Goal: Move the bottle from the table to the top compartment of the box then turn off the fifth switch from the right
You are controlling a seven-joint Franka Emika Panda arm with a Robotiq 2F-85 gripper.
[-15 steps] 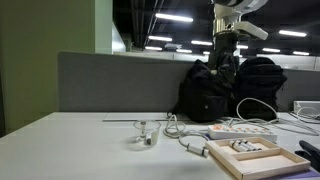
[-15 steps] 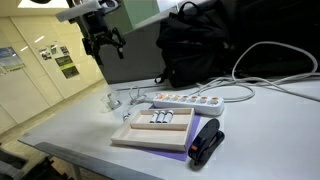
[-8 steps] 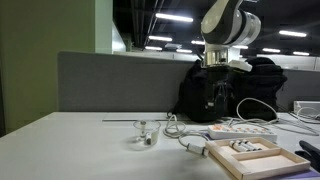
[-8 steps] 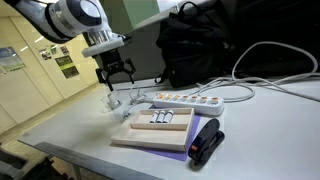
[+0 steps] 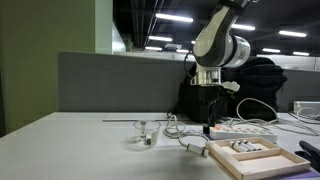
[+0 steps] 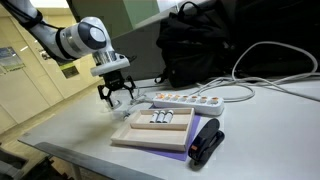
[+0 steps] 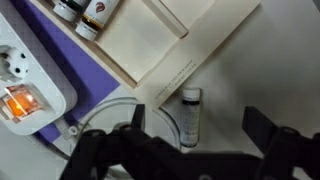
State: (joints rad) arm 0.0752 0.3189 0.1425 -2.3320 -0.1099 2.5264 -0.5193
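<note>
I need to move my gripper down next, onto the small bottle's body [image 7: 190, 124] and off the bottle's white cap. My open fingers are already above the bottle on either side.
In the wrist view a small bottle [image 7: 190, 117] with a white cap and a dark label lies flat on the white table [image 7: 260, 60], just off the corner of the light-wood box [image 7: 170, 40]. My gripper [image 7: 200, 130] is open and hangs above the bottle, with one finger on each side and no contact. Three small bottles [image 7: 85, 12] lie in a compartment of the box. The white power strip [image 7: 25, 70] shows a row of lit orange switches [image 7: 18, 100]. In both exterior views the gripper [image 5: 208, 122] [image 6: 118, 95] is low over the table near the box [image 5: 255, 155] [image 6: 155, 130].
A purple mat [image 7: 90, 70] lies under the box. A white cable [image 7: 105, 110] curls beside the bottle. A black stapler-like object [image 6: 205, 140] sits by the box's near corner. Black bags [image 5: 225, 90] and the grey partition [image 5: 110, 80] stand at the back.
The arm has come down from high above the table to just over the bottle beside the box. The fingers stay open.
</note>
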